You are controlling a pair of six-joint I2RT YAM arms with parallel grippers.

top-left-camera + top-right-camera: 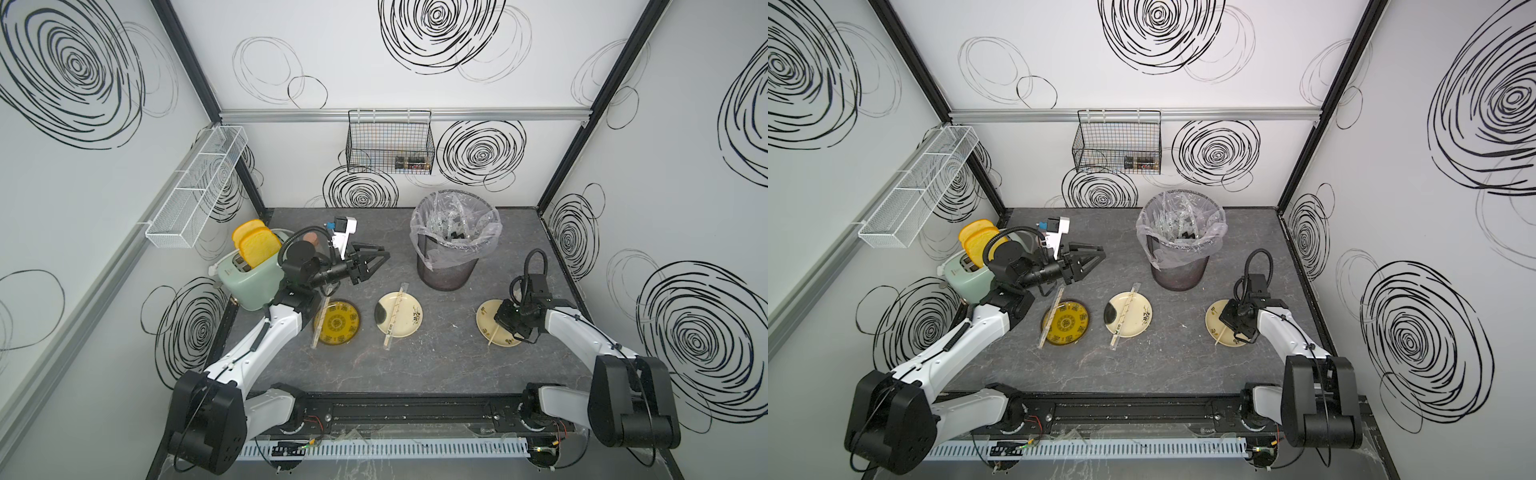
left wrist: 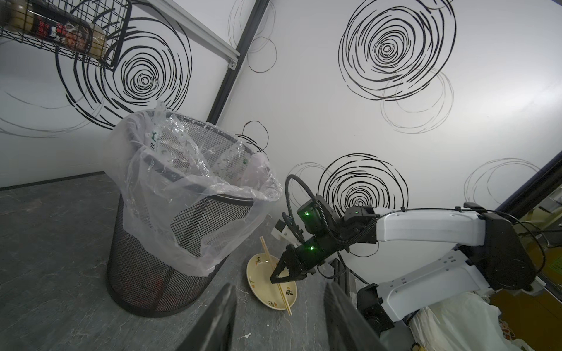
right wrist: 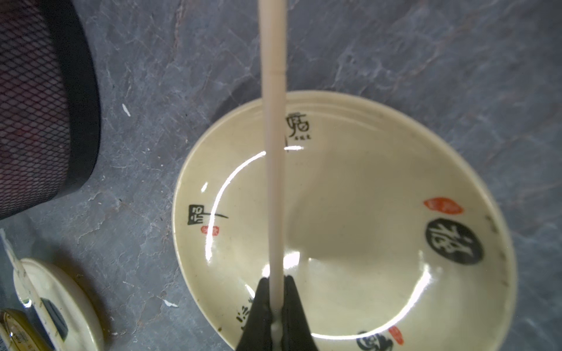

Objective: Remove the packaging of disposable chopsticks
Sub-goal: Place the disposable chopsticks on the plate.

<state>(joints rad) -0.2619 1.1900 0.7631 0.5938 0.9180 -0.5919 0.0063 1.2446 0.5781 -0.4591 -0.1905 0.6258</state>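
Observation:
I will next move my right gripper down toward the hollow of the cream plate (image 1: 490,322) (image 3: 345,225) and let go of the chopsticks, because they are out of their packaging and held just above the hollow.
My right gripper (image 3: 276,282) is shut on a bare pair of disposable chopsticks (image 3: 273,152), holding it low over the right cream plate (image 1: 486,316); the sticks reach past the rim at both ends (image 2: 286,301). Two more pairs lie in their packaging: one clear sleeve (image 1: 395,316) across the middle cream plate (image 1: 409,320), another (image 1: 320,324) on the left edge of the yellow-brown plate (image 1: 340,324). My left gripper (image 1: 380,259) hovers open and empty between the toaster and the bin, pointing toward the bin (image 2: 278,322).
A black mesh bin (image 1: 449,266) with a clear liner stands behind the plates, crumpled clear plastic (image 1: 444,220) inside. A green toaster (image 1: 249,278) with toast sits at the left. A black wire basket (image 1: 388,143) and a white mesh shelf (image 1: 195,187) hang on the walls.

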